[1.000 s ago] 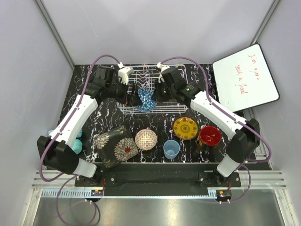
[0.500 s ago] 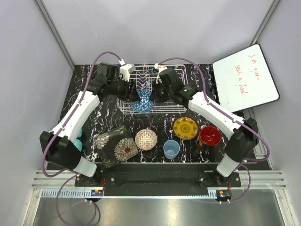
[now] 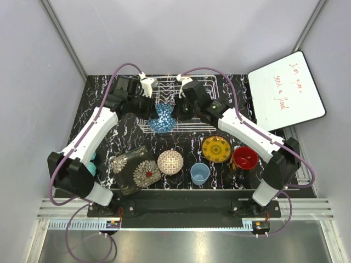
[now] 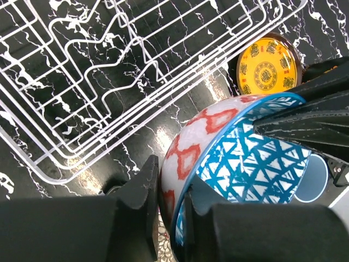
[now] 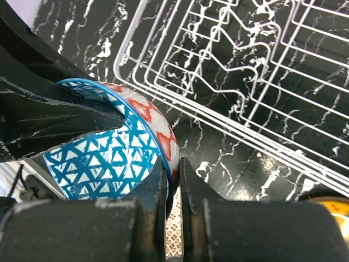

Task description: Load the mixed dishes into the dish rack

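Observation:
My left gripper should next move the bowl outward and down to release it in the slots beside the rack's wavy wires, as they are outward and below.
A bowl (image 3: 163,118), blue triangles inside and red diamonds outside, hangs over the front edge of the white wire dish rack (image 3: 204,90). My left gripper (image 3: 151,107) is shut on its left rim and my right gripper (image 3: 180,108) on its right rim. In the left wrist view the left gripper (image 4: 173,180) pinches the bowl (image 4: 240,158) wall, one finger inside and one outside. The right wrist view shows the right gripper (image 5: 174,169) clamped on the bowl (image 5: 103,158) rim the same way, the rack (image 5: 234,65) below it.
On the mat near me stand a dark square floral plate (image 3: 134,169), a beige patterned bowl (image 3: 170,162), a light blue cup (image 3: 200,173), a yellow plate (image 3: 215,148) and a red mug (image 3: 244,158). Something teal lies left; a white board (image 3: 285,90) lies right.
My left gripper has closed on the bowl's rim. The bowl has shifted slightly left and towards me, with the right gripper still gripping it.

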`<state>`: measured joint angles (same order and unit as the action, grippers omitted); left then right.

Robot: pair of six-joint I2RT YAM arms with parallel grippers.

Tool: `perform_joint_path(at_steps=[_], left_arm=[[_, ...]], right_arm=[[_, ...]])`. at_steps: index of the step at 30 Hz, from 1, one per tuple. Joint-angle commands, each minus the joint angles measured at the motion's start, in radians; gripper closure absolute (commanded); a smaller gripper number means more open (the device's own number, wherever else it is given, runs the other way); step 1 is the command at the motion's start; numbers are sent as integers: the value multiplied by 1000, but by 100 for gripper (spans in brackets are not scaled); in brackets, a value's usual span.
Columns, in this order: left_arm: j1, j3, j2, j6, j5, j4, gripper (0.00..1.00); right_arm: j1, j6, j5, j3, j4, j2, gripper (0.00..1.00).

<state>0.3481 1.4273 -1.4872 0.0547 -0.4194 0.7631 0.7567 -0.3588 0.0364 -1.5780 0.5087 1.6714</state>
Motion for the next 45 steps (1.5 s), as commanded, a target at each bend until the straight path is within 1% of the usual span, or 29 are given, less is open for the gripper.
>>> perform_joint_path(at_steps=[1, 3, 4, 5, 6, 7, 8, 9, 10, 11, 13, 14, 15, 16, 17, 19, 20, 21, 25, 26, 28, 29, 31, 32, 36, 38, 41, 44, 45], left_arm=[[28, 36, 36, -87, -18, 27, 100], [32, 48, 33, -98, 29, 31, 100], [35, 71, 30, -104, 51, 34, 100], [37, 91, 24, -116, 71, 45, 100], [37, 113, 6, -124, 121, 53, 100], [37, 174, -10, -131, 149, 76, 100], [37, 212, -27, -148, 180, 93, 100], [37, 292, -66, -156, 244, 110, 100], [37, 329, -86, -165, 276, 134, 100], [37, 363, -103, -180, 348, 139, 100], [37, 445, -149, -185, 428, 137, 100], [40, 473, -171, -176, 543, 142, 100], [42, 522, -214, -174, 597, 143, 100], [45, 544, -235, -173, 649, 145, 100], [54, 561, -257, -155, 759, 150, 100], [60, 596, -315, -115, 858, 159, 100], [68, 599, -340, -81, 930, 160, 100], [69, 598, -344, -64, 948, 160, 100], [68, 604, -377, -24, 920, 148, 100], [69, 611, -408, -20, 951, 145, 100], [75, 657, -456, -30, 1031, 136, 100], [90, 676, -511, -48, 1141, 133, 100], [104, 723, -567, -97, 1252, 101, 100], [111, 735, -614, -127, 1334, 88, 100], [115, 811, -729, -196, 1459, 41, 100], [115, 806, -768, -245, 1504, -22, 100], [118, 779, -795, -273, 1525, -80, 100], [127, 740, -803, -294, 1535, -126, 100], [130, 736, -806, -299, 1535, -139, 100]], right_arm=[[-19, 21, -21, -33, -81, -21, 100], [-20, 20, -24, -30, -81, -12, 98], [-19, 20, -30, -28, -81, -10, 90], [-19, 17, -32, -24, -81, -12, 68], [-20, 18, -58, -19, -81, -12, 57], [-19, 17, -88, -14, -81, -13, 42], [-19, 20, -105, 4, -79, -24, 17], [-19, 26, -125, 15, -79, -32, 11], [-19, 30, -162, 25, -79, -39, 4], [-19, 38, -182, 53, -81, -62, 0], [-20, 40, -242, 82, -81, -85, 0], [-20, 41, -257, 111, -82, -113, 0], [-20, 37, -271, 128, -79, -128, 0], [-22, 31, -297, 144, -82, -145, 0], [-25, 11, -311, 176, -87, -182, 0], [-31, -14, -340, 211, -93, -226, 1], [-34, -34, -349, 254, -111, -281, 0], [-42, -46, -362, 278, -122, -309, 0], [-71, -86, -377, 395, -176, -461, 0], [-77, -95, -378, 435, -188, -513, 0], [-89, -103, -383, 467, -193, -559, 0], [-91, -106, -385, 490, -190, -594, 0], [-94, -117, -392, 521, -187, -628, 0], [-94, -120, -395, 530, -180, -659, 0], [-95, -143, -403, 562, -161, -720, 1], [-96, -152, -409, 576, -148, -746, 2], [-97, -149, -395, 589, -136, -759, 2], [-97, -120, -334, 590, -136, -739, 3], [-97, -102, -266, 587, -136, -730, 7]])
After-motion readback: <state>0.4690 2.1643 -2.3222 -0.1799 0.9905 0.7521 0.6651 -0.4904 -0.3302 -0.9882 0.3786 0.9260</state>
